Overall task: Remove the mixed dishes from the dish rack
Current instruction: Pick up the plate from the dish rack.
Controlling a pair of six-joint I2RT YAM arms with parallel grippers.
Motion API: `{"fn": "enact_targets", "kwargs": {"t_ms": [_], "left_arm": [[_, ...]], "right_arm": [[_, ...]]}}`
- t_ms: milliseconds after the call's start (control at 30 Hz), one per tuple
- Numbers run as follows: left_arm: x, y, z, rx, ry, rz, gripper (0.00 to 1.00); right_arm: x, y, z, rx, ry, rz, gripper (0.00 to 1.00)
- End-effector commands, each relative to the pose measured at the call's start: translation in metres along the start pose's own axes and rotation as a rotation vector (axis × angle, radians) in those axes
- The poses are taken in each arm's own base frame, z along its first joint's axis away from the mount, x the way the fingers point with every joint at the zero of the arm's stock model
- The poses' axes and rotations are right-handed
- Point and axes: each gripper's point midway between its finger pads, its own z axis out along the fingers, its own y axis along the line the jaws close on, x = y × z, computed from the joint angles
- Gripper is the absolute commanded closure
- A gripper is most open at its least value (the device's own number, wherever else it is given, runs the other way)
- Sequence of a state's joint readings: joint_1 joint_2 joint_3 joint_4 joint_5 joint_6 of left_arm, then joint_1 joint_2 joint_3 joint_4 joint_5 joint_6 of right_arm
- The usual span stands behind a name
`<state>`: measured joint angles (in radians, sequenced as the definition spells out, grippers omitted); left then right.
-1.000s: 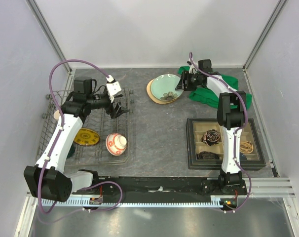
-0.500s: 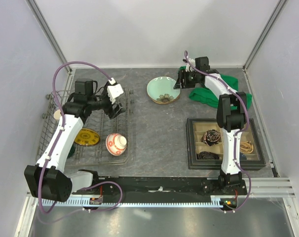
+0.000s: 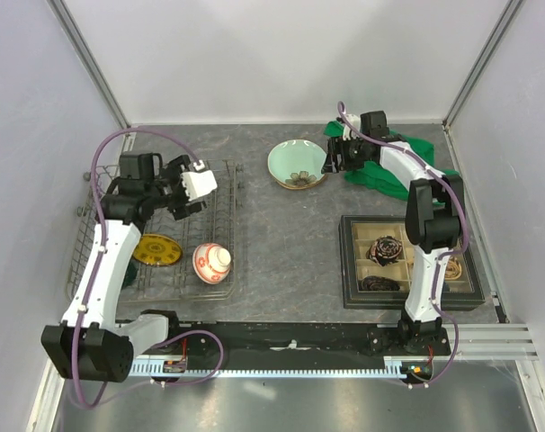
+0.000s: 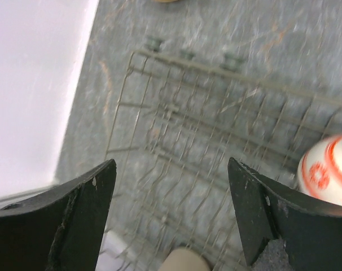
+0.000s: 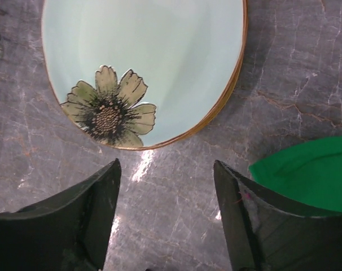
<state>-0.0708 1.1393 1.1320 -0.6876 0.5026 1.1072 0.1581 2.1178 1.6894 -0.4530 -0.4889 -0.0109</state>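
Note:
The yellow-gold plate's uncovered far rim [image 3: 161, 238] lies below my left gripper and back from it. I should next pull the gripper back and lower it there.
The pale green plate [image 3: 297, 166] with a dark flower lies flat on top of a tan plate, also in the right wrist view [image 5: 143, 68]. My right gripper [image 3: 335, 158] [image 5: 166, 165] is open just to its right, with only bare table between its fingers. The grey wire dish rack [image 3: 220, 225] [image 4: 216, 130] stands at the left. In it lie the yellow-gold plate [image 3: 157, 250] and the red-and-white bowl [image 3: 212, 263] [image 4: 327, 172]. My left gripper [image 3: 184, 205] [image 4: 172, 164] hovers open over the rack's tines, holding nothing. The beige cup's rim [image 4: 182, 262] shows below it.
A black compartmented tray [image 3: 346, 261] with small items sits at the right front. A green cloth [image 3: 391, 173] [image 5: 309, 172] lies behind the right gripper. Enclosure walls stand close on the left, back and right.
The right gripper has let the green plate down flat and opened, backing off to the right. The left arm has drawn back to the left over the rack.

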Motion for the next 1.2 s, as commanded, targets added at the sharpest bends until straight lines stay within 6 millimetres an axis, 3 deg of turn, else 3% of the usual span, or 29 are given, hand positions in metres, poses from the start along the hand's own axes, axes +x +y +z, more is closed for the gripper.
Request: {"fn": "enact_targets", "kwargs": {"t_ms": [0,67,100,300,700,1167], "left_arm": [[0.006,-0.014,-0.035,0.050,0.044,0.233,0.13],[0.010,-0.022,-0.043,0.096,0.055,0.316,0.13],[0.023,-0.037,-0.051,0.155,0.088,0.292,0.14],[0.054,-0.060,-0.068,0.297,0.206,0.322,0.16],[0.099,-0.093,-0.070,0.514,0.311,0.319,0.16],[0.138,-0.083,-0.044,0.575,0.379,0.279,0.19]], "right_arm": [[-0.031,0.015,-0.031,0.007,-0.109,-0.098,0.21],[-0.030,0.018,-0.036,-0.002,-0.112,-0.099,0.18],[-0.030,0.019,-0.037,-0.005,-0.113,-0.100,0.17],[-0.024,0.021,-0.036,-0.020,-0.104,-0.099,0.16],[-0.017,0.024,-0.033,-0.046,-0.089,-0.102,0.14],[-0.010,0.021,-0.026,-0.063,-0.071,-0.095,0.14]]}}
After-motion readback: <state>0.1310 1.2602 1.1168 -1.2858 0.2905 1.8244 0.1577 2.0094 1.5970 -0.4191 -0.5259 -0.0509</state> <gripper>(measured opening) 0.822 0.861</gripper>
